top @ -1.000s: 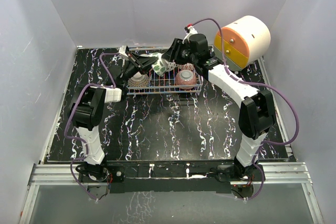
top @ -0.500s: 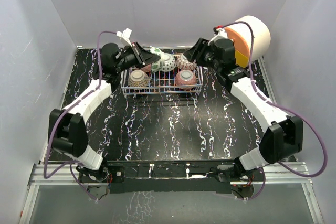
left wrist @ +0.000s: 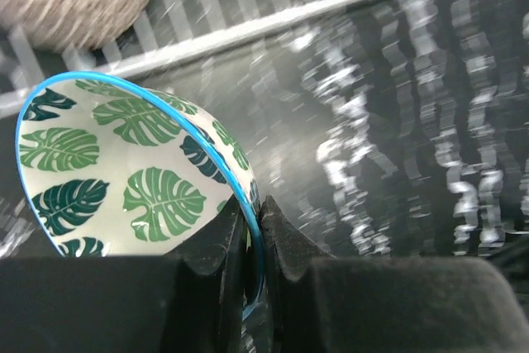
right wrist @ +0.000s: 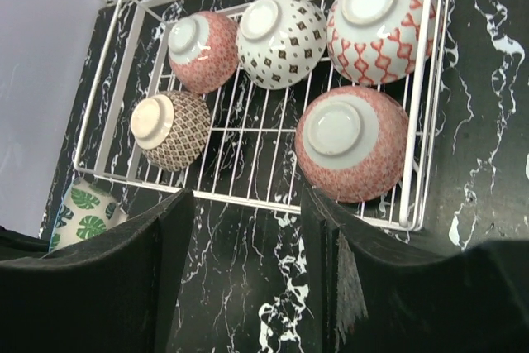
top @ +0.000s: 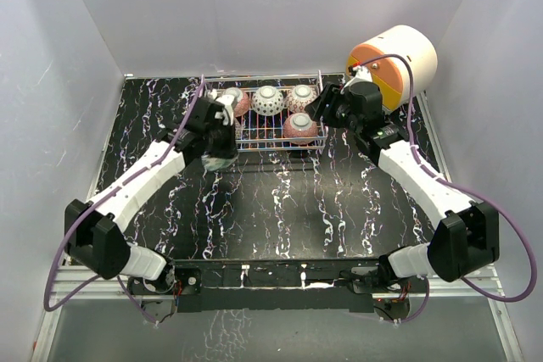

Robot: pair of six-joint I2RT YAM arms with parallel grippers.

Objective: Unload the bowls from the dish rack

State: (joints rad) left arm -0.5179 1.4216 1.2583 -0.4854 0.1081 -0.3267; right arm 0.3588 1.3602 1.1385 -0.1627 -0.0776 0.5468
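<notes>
My left gripper should lower the bowl back and to the left in the top view, onto the black marbled table (top: 196, 196), because that spot is empty.
My left gripper (left wrist: 254, 229) is shut on the blue rim of a white bowl with green leaves (left wrist: 107, 171), which is tilted on its side. In the top view this bowl (top: 222, 158) is just in front of the dish rack's (top: 271, 147) left corner, outside it. Several bowls lie upside down in the rack (right wrist: 248, 202): pink (right wrist: 204, 50), white with dark diamonds (right wrist: 281, 37), white with red pattern (right wrist: 382, 12), a larger pink one (right wrist: 354, 153) and beige (right wrist: 171, 128). My right gripper (right wrist: 248, 270) is open and holds nothing, above the table by the rack's right end (top: 327, 108).
A white, orange and yellow cylindrical drawer unit (top: 394, 65) stands at the back right, close behind my right arm. Grey walls enclose the black marbled table (top: 280, 209) on three sides.
My left arm has carried the green-leaf bowl out of the rack, towards me and to the left. My right gripper has opened wider and drawn back to the rack's right end.
</notes>
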